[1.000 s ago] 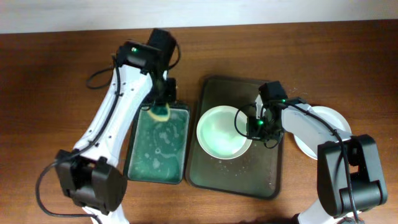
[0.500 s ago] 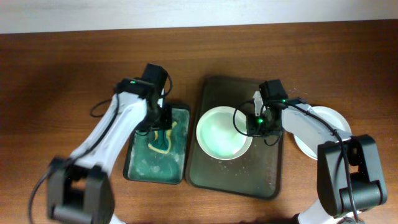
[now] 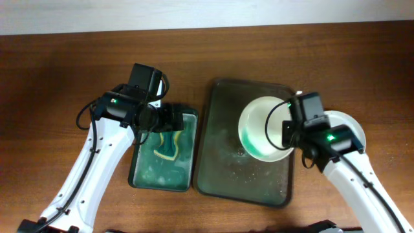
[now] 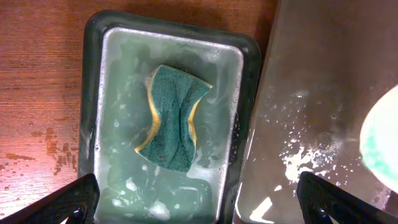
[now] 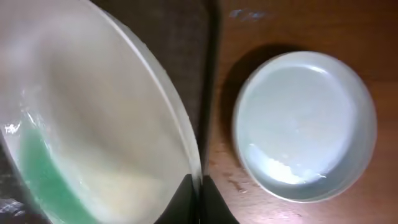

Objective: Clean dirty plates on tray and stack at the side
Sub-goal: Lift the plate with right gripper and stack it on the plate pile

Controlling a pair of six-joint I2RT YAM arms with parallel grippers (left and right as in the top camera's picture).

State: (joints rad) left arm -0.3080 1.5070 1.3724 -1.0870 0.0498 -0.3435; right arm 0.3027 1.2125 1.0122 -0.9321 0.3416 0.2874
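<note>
The second white plate (image 3: 343,118) (image 5: 305,124) is below. My right gripper next needs to move to its right in the overhead view, go down onto that plate and let go of the rim.
My right gripper (image 3: 288,133) is shut on the rim of a white plate (image 3: 264,127), which hangs tilted above the right half of the dark tray (image 3: 220,162). Green film shows along the plate's lower edge (image 5: 93,124); my black fingertips (image 5: 208,202) pinch its rim. A second white plate (image 5: 305,124) rests on the wood right of the tray, partly hidden under my right arm in the overhead view (image 3: 350,124). My left gripper (image 4: 199,208) stands open above the green tub (image 4: 93,93), where the sponge (image 4: 174,118) lies loose in soapy water.
The green tub (image 3: 139,175) sits close against the tray's left rim. Water drops and suds are scattered on the tray floor (image 4: 311,93). Bare wooden table lies all round, with the back edge at a pale wall.
My left gripper opened and let the sponge drop into the tub, then rose above it. My right gripper lifted the plate off the tray's middle and carried it right.
</note>
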